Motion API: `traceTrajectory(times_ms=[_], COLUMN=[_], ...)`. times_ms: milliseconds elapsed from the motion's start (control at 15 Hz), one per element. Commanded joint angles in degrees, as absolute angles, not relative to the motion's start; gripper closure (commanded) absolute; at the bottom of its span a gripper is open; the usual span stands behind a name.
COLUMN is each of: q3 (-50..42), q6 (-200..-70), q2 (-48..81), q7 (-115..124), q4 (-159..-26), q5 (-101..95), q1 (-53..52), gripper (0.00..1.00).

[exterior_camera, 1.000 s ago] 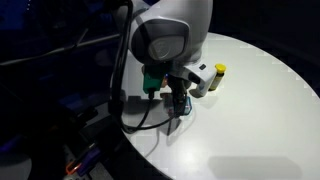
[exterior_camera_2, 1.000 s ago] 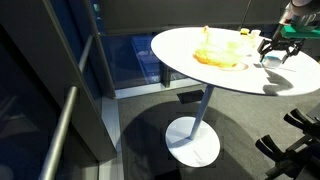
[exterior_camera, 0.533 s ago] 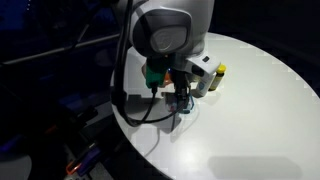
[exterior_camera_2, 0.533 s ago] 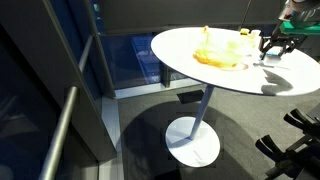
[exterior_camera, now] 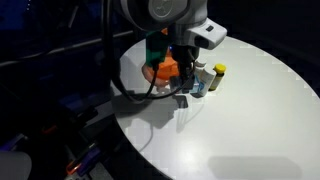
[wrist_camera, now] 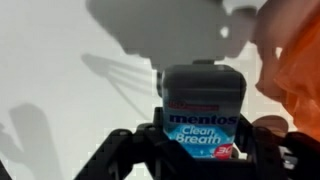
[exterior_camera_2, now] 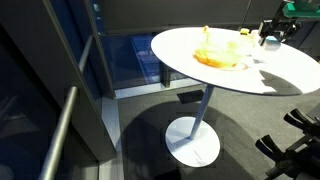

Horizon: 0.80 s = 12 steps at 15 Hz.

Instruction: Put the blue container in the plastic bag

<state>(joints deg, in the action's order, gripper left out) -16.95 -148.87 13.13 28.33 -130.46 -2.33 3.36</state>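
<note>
The blue container [wrist_camera: 203, 95] still hangs beside the orange plastic bag, so next my gripper rises, moves to the right in the wrist view and comes down over the bag.
The blue container [wrist_camera: 203, 95], a Mentos Clean Breath tub with a dark lid, fills the wrist view, and my gripper [wrist_camera: 203, 138] is shut on it, one finger on each side. It hangs clear of the white table [wrist_camera: 70, 60]. The orange plastic bag [wrist_camera: 295, 60] lies just to the right of it. In both exterior views the bag [exterior_camera: 163, 70] [exterior_camera_2: 215, 55] rests on the table, with the gripper [exterior_camera: 188, 88] [exterior_camera_2: 272, 35] raised beside it. The container can be made out between the fingers in those views.
A small bottle with a yellow cap [exterior_camera: 218, 73] stands on the round white table [exterior_camera: 250, 120] close to the gripper. The table stands on a single pedestal [exterior_camera_2: 195, 135], and its edge [exterior_camera_2: 300, 90] is near the arm. Dark railings and glass surround it.
The jaws have closed on the blue container. The arm has since risen, lifting the container off the table beside the bag.
</note>
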Motion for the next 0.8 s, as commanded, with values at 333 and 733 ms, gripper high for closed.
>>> traceTrajectory(times_ms=[333,733], q3=[-11.91,-6.44], q6=[-143.67,-143.95], q2=[1.98,4.48], q7=[35.37,33.83], q4=[-130.72,-127.88], q5=[-9.56,-6.45], q1=[1.04,1.20], gripper=[0.61,0.61])
